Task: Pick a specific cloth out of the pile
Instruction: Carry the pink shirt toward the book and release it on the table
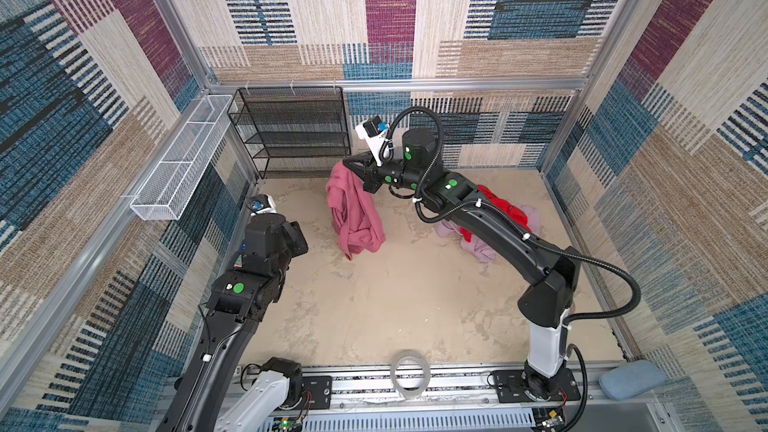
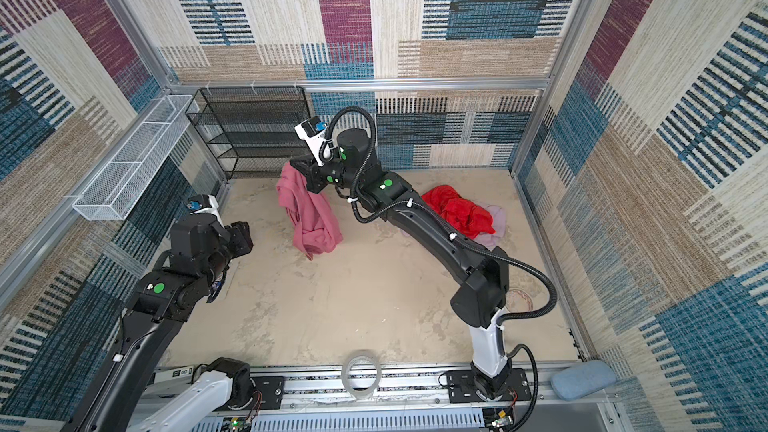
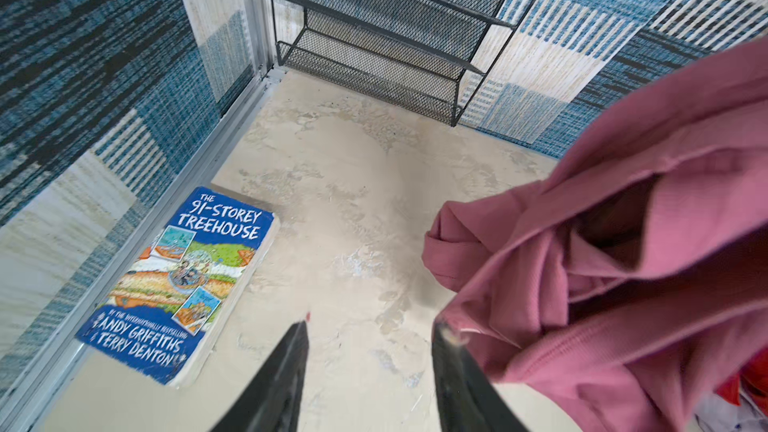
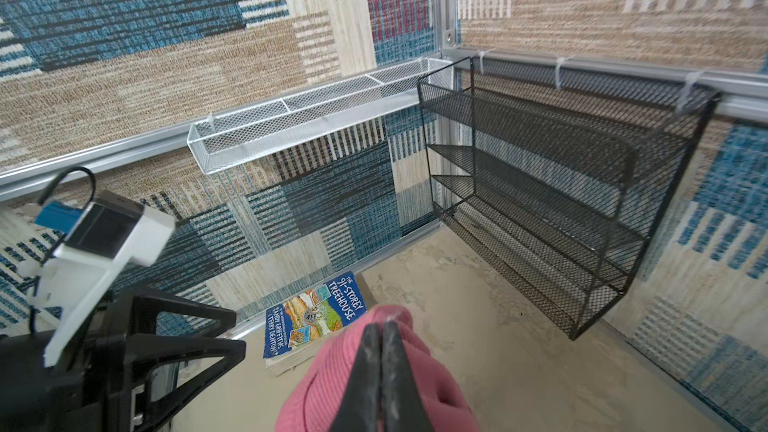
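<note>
The pile is well away, so I next need to lower my right gripper toward the blue book and let go of the dusty pink cloth onto the bare floor short [image 1: 321, 235] of it.
My right gripper [image 1: 347, 162] [image 4: 381, 326] is shut on the top of the dusty pink cloth [image 1: 353, 209] [image 2: 309, 214] [image 4: 332, 376]. The cloth hangs from it in long folds, its lower end near the floor at the back middle. The pile [image 1: 505, 209] [image 2: 461, 209], bright red cloth over pale lilac, lies to the right, partly hidden behind the right arm. My left gripper [image 1: 300, 238] [image 3: 370, 326] is open and holds nothing; it hovers left of the hanging cloth [image 3: 602, 268], which is close beside one finger.
A blue paperback book [image 3: 183, 284] [image 4: 316, 313] lies by the left wall. A black mesh rack [image 1: 295, 135] hangs on the back wall and a white wire basket [image 1: 183, 160] on the left wall. A tape roll [image 1: 409, 374] and a blue pad [image 1: 631, 378] sit at the front rail.
</note>
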You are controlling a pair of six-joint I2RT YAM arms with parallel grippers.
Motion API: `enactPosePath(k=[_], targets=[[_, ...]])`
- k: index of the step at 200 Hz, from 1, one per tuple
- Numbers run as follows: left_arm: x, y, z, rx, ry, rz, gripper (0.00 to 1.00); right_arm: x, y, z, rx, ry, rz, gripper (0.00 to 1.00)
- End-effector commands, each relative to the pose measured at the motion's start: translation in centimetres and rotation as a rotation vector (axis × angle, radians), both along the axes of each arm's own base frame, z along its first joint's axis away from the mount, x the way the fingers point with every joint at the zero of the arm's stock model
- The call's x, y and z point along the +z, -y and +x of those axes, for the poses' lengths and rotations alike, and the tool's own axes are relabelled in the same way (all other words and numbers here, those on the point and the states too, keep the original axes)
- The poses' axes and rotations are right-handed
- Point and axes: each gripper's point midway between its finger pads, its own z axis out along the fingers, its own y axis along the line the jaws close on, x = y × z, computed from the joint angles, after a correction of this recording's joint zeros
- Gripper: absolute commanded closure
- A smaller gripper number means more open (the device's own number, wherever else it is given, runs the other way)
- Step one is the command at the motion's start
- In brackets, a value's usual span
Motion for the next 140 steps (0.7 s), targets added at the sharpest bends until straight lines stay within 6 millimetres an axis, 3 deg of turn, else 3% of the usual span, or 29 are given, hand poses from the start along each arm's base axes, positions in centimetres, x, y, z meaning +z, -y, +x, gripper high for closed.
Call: enactPosePath(k=[1,36,67,84,106,140], targets=[[-1.2,-1.2,-1.8,0.037,-0.056,0.043,0.48,-0.1,-2.2,-0.4,0.074,0.016,0.026,1.00],[-0.5,-2.2,-3.4,0.068,-0.030,0.056,0.47,-3.5,-5.4,1.2,0.094,-0.047,0.018,1.00],[-0.3,-2.6,-3.5,0.082,-0.025,0.077,0.47,-8.3,-7.7,3.2,0.091,-0.125,-0.018,1.00],[-0.5,-2.3,-3.0,0.073,-0.032,0.075,0.47,-10.9,-8.3,4.3,0.065,-0.165,-0.041,1.00],[-1.2,-1.7,-2.3,0.051,-0.055,0.068,0.47,-14.0,-8.7,5.3,0.030,-0.208,-0.069,0.92],[-2.9,-0.6,-0.8,0.013,-0.082,0.037,0.47,-16.5,-8.6,5.7,0.006,-0.252,-0.099,0.81]])
